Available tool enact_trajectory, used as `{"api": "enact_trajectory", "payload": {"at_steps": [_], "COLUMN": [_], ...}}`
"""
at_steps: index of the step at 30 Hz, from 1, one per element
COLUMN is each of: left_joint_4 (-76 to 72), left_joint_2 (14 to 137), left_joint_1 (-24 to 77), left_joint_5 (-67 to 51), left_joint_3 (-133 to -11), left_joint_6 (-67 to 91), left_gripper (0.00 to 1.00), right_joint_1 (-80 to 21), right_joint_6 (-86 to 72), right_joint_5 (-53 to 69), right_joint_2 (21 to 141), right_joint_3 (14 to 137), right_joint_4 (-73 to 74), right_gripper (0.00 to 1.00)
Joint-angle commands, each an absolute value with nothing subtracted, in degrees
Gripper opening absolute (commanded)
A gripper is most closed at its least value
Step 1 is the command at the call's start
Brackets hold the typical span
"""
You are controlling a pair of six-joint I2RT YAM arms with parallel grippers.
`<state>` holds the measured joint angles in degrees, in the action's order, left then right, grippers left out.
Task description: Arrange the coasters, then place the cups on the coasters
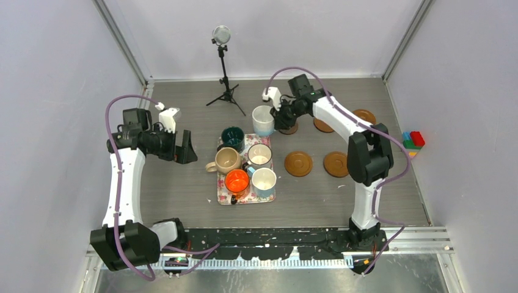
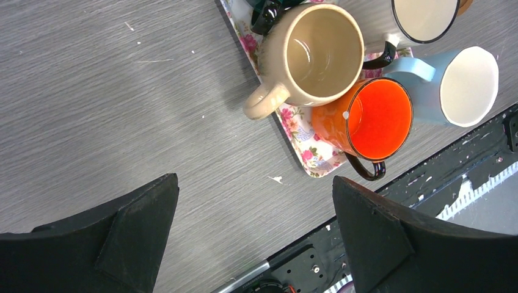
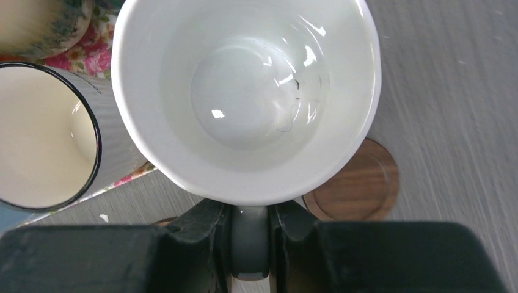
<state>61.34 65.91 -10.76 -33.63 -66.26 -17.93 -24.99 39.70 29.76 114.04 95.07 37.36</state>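
I should move my right gripper to the right in the top view, lower the white cup onto the far coaster nearest the bricks and let go of it, because that coaster is bare.
My right gripper (image 3: 249,213) is shut on the grey handle of a white cup (image 3: 244,97), which is just past the floral tray's far right corner (image 1: 262,121). A small dark brown coaster (image 3: 360,186) lies partly under the cup's right side. Several orange-brown coasters lie on the table to the right (image 1: 298,163) (image 1: 336,163) (image 1: 365,116). On the tray (image 2: 305,146) stand a beige cup (image 2: 317,55), an orange cup (image 2: 375,119), a light blue cup (image 2: 464,85), a black-rimmed white cup (image 2: 421,21) and a dark green cup (image 1: 233,138). My left gripper (image 2: 256,232) hangs open and empty, left of the tray.
A small tripod with a round head (image 1: 223,67) stands at the back, behind the tray. Coloured toy bricks (image 1: 413,141) sit at the right wall. The black rail of the arm bases (image 2: 305,262) runs along the near edge.
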Motion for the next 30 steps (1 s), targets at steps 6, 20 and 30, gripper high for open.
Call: {"api": "enact_trajectory", "payload": {"at_steps": [6, 20, 30], "left_joint_4": [61.7, 61.9, 61.0], "left_joint_2": [63.8, 64.2, 64.0], "left_joint_1": [-10.6, -10.6, -10.5], "left_joint_5": [-34.6, -35.1, -33.4], "left_joint_3": [-68.1, -68.4, -67.5], "left_joint_6": [-16.7, -15.9, -14.9], "left_gripper": [1.00, 1.00, 1.00], "right_joint_1": [-14.2, 13.1, 20.4], "right_joint_6": [32.4, 46.0, 53.0], "right_joint_5": [33.7, 33.5, 30.1], "right_joint_2": [100.8, 95.0, 102.3], "right_joint_3": [94.3, 86.8, 86.8], "right_joint_4": [35.5, 43.6, 39.1], "right_gripper": [0.01, 0.00, 0.01]}}
